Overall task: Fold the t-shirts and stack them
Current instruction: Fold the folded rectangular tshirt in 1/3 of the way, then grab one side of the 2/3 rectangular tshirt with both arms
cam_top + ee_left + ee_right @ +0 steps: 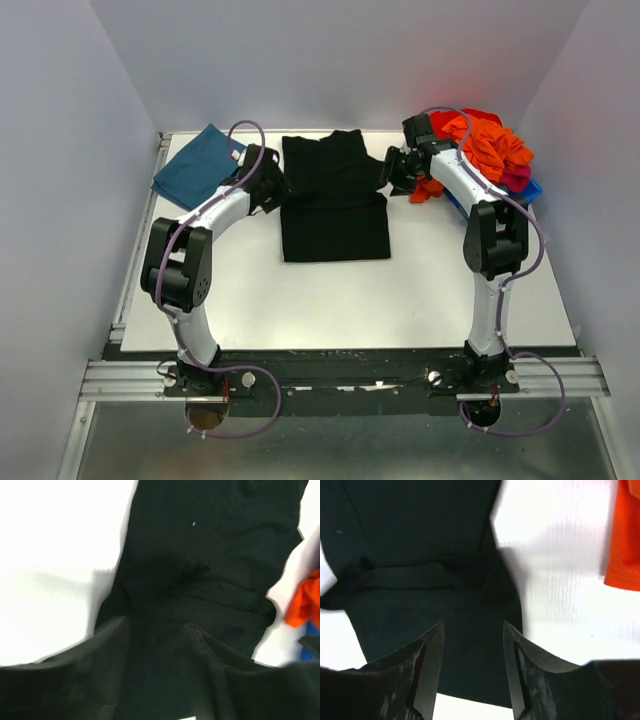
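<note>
Next, my right gripper moves back and down onto the black shirt's near corner (387,256) on the bin's side, which lies below it and nearer my base.
The black t-shirt (335,205) lies partly folded at the back middle of the table, plain black side up; no print shows. The teal-blue shirt (198,165) lies folded at the back left. My left gripper (274,186) is at the black shirt's left edge. In the left wrist view it (157,625) is open low over the black cloth (215,540). My right gripper (392,170) is at the shirt's right edge by a sleeve. In the right wrist view it (472,627) is open, with the black cloth (420,530) beneath the fingers.
A pile of orange and red clothes (490,148) fills a blue bin (530,190) at the back right; an orange piece shows in the wrist views (305,600) (625,540). The white table (330,300) is walled on three sides.
</note>
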Available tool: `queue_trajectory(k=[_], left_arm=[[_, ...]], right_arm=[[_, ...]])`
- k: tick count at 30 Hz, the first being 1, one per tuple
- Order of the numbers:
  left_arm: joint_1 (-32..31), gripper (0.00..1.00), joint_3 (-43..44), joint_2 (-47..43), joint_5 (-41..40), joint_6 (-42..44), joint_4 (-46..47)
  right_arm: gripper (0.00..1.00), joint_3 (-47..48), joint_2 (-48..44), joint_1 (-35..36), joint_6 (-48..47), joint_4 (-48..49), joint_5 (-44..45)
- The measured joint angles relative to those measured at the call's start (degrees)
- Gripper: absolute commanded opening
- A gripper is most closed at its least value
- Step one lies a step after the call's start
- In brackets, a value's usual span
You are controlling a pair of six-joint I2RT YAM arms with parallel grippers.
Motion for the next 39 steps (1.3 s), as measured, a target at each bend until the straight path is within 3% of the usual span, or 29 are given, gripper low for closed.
queue_trajectory(k=[3, 7, 12, 16, 24, 29, 32, 34, 38, 39], left_arm=[[0.1, 0.99, -0.1, 1.4, -0.1, 0.3, -0.6], [0.1, 0.96, -5.9, -2.2, -0.3, 1.0, 0.4], [-0.5, 0.71, -21.8, -13.6, 1.4, 0.9, 2.7], [-1.1, 0.65, -30.2, -17.9, 4.4, 0.5, 4.2], [-2.5, 0.56, -33.0, -16.9, 8.3, 0.3, 6.8], [-2.5, 0.55, -32.9, -15.3, 8.8, 0.2, 8.0], [-2.5, 0.54, -32.8, -15.1, 8.8, 0.1, 8.0], [-2.5, 0.52, -32.8, -15.0, 8.8, 0.0, 8.1], [-2.5, 0.43, -32.0, -13.7, 9.2, -0.1, 8.6], [-2.5, 0.37, -31.7, -13.3, 9.4, -0.1, 8.8]], right_arm=[[0.59, -3.2, -0.1, -0.7, -0.1, 0.9, 0.0], [0.57, -18.0, -7.1, -1.0, 0.0, 5.3, -0.5], [0.5, -36.3, -18.4, -0.9, 0.3, 10.4, -3.0], [0.47, -44.3, -20.6, -0.4, 0.4, 14.6, -4.7], [0.37, -47.6, -20.1, 0.1, 0.4, 19.2, -8.2], [0.27, -47.6, -19.1, 0.3, 0.7, 21.0, -9.8], [0.16, -47.6, -18.8, 0.5, 0.7, 21.6, -10.3], [0.1, -47.6, -18.5, 0.9, 0.7, 21.9, -10.4], [0.06, -47.6, -18.3, 1.0, 0.6, 22.0, -10.7], [0.04, -47.6, -18.3, 1.0, 0.6, 22.1, -10.8]])
